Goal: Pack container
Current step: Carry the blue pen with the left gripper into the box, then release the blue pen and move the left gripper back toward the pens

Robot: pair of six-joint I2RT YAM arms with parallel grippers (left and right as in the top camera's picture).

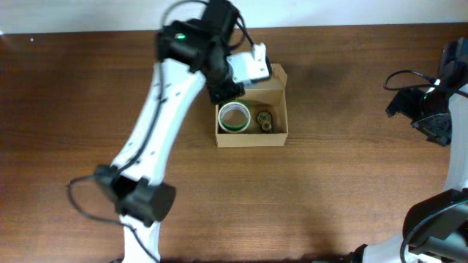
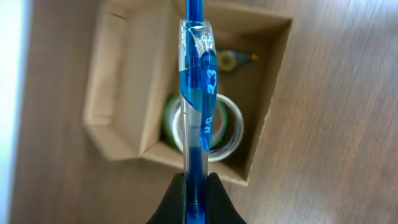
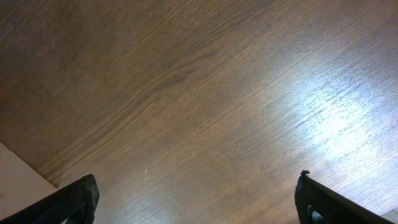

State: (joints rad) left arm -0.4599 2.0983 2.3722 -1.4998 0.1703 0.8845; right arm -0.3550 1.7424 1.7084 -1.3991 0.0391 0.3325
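Observation:
My left gripper needs to move down and back into the open box and let go of the pen [image 2: 200, 87] by the box's near side [image 2: 261, 107], because the bare bottom of the box shows there next to the tape roll.
The container [image 1: 278, 136] is a small tan cardboard box, open, at the table's middle back. It also shows in the left wrist view [image 2: 273, 93]. Inside lie a white tape roll, a green one under it, and a small yellow-green object [image 1: 264, 120] [image 2: 233, 59]. My left gripper [image 2: 196, 180] is shut on a blue transparent pen [image 2: 200, 87] and holds it above the box, over the tape roll. In the overhead view the left gripper [image 1: 232, 82] hangs over the box's back left corner. My right gripper [image 3: 196, 196] is open and empty over bare wood at the far right [image 1: 428, 109].
The box's flap [image 2: 115, 93] stands open on its left side in the left wrist view. The brown wooden table [image 1: 329, 197] ends at a white edge along the back. The right arm's cable [image 1: 409, 77] loops near the right edge.

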